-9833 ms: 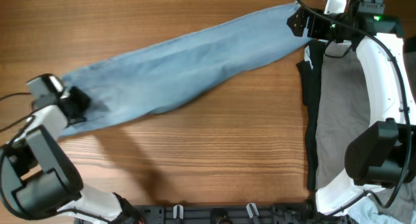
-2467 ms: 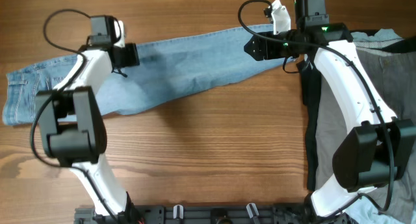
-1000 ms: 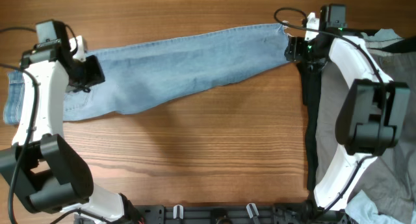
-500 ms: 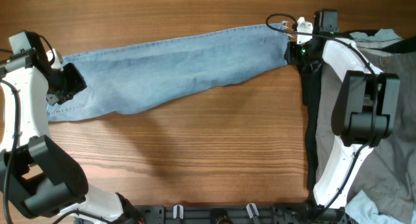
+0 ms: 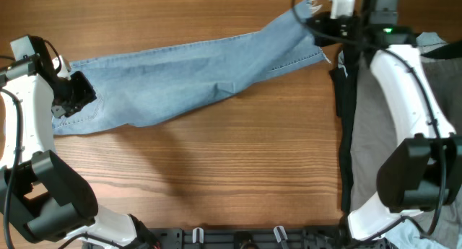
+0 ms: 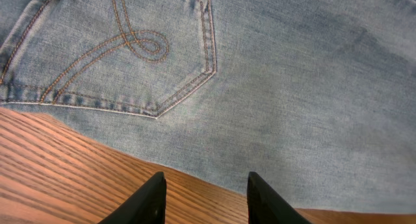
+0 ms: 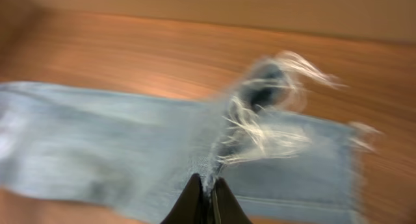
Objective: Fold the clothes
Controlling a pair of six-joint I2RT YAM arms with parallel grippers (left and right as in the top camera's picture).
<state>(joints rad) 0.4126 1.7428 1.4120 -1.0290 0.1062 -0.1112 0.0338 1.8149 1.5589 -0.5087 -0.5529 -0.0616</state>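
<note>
The upper leg's hem swings left in my right gripper next, then back and down to the lower leg's frayed end [image 5: 322, 56] [image 7: 344, 162] below it. My gripper will release it there, as the upper leg slants off that end.
The clothes are light blue jeans [image 5: 188, 72] stretched across the back half of the wooden table, waist end at the left. My left gripper [image 5: 74, 96] hovers open over that end, its fingertips [image 6: 158, 185] above bare wood at the denim's lower edge, with a stitched back pocket [image 6: 130, 55] just beyond and nothing between the fingers. My right gripper [image 5: 312, 19] is shut on the frayed hem [image 7: 260, 113] of the leg end, which is lifted off the table at the back right. The right wrist view is blurred; denim [image 7: 97, 146] hangs below the pinch.
A dark garment [image 5: 347, 133] and a grey cloth [image 5: 379, 126] lie along the table's right side under the right arm. A pale blue cloth [image 5: 406, 227] shows at the bottom right corner. Bare wood [image 5: 216, 177] fills the front half.
My right gripper has shut on the hem and raised it toward the back, kinking the leg end upward. My left gripper moved left to the waist end, then held still.
</note>
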